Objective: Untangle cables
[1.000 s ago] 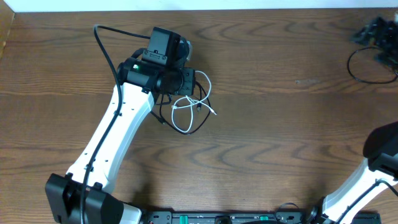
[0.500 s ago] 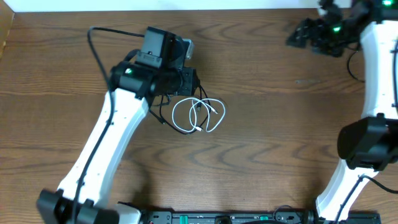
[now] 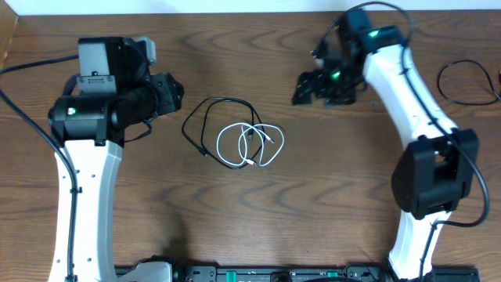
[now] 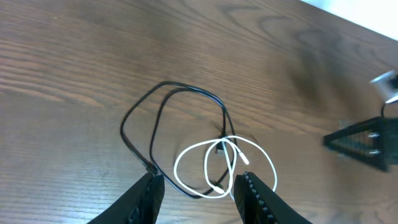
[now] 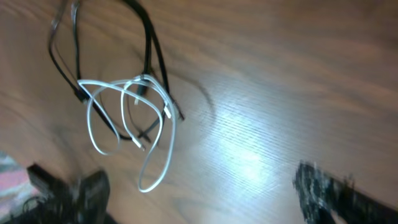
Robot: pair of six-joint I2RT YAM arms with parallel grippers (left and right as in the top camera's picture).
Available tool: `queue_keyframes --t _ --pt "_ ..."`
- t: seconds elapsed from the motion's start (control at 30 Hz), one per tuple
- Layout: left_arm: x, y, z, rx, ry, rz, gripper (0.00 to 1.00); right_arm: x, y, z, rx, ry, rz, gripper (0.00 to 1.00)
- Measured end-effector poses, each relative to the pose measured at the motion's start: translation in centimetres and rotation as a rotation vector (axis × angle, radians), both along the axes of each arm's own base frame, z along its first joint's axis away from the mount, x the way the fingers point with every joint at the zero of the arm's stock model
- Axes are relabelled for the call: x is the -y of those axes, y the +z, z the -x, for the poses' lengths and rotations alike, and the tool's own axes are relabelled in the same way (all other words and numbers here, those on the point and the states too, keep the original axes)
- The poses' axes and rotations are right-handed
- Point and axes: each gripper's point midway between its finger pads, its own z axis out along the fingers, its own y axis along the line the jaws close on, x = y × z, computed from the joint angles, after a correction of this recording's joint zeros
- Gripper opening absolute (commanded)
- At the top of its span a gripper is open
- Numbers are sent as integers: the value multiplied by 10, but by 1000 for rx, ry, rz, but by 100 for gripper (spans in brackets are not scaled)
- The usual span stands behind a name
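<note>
The right gripper moves down onto the far parts of the white cable's (image 3: 218, 145) coil next, since the white cable lies over the black cable.
The cables lie tangled at the table's middle. A black cable (image 3: 223, 99) makes a tall loop, and a white cable (image 3: 218, 145) coils over its lower right part. My left gripper (image 3: 174, 90) is open and empty, to the left of the tangle and apart from it. In the left wrist view its fingers (image 4: 199, 199) frame the black cable (image 4: 186, 91) and the white cable (image 4: 242, 157). My right gripper (image 3: 309, 84) is open and empty, up and to the right of the tangle. The blurred right wrist view (image 5: 202, 199) shows the white cable (image 5: 165, 143) and the black cable (image 5: 152, 50).
A separate thin black cord loop (image 3: 462, 82) lies at the table's far right edge. The left arm's thick black wire (image 3: 16, 86) runs along the left side. The right arm (image 3: 407, 86) reaches across the right half of the table.
My left gripper has let go and pulled back to the left, away from the tangle. The white cable spread to the right. My right arm has swung in from the far right toward the cables.
</note>
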Motion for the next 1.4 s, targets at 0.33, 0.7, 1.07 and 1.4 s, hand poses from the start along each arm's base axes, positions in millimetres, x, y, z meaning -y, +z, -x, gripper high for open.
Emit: queue_keyframes --t 0.33,0.7,1.07,1.4 --pt "-2 0 0 -1 6 1 42 -63 -54 21 -21 -18 -44 79" --pt "-2 0 0 0 6 1 43 -105 -74 42 18 44 -77 73" --pt "-2 0 0 0 6 1 43 -133 -78 39 204 172 -24 70" --pt "-2 -1 0 -2 6 1 43 -149 -82 26 377 237 60 57"
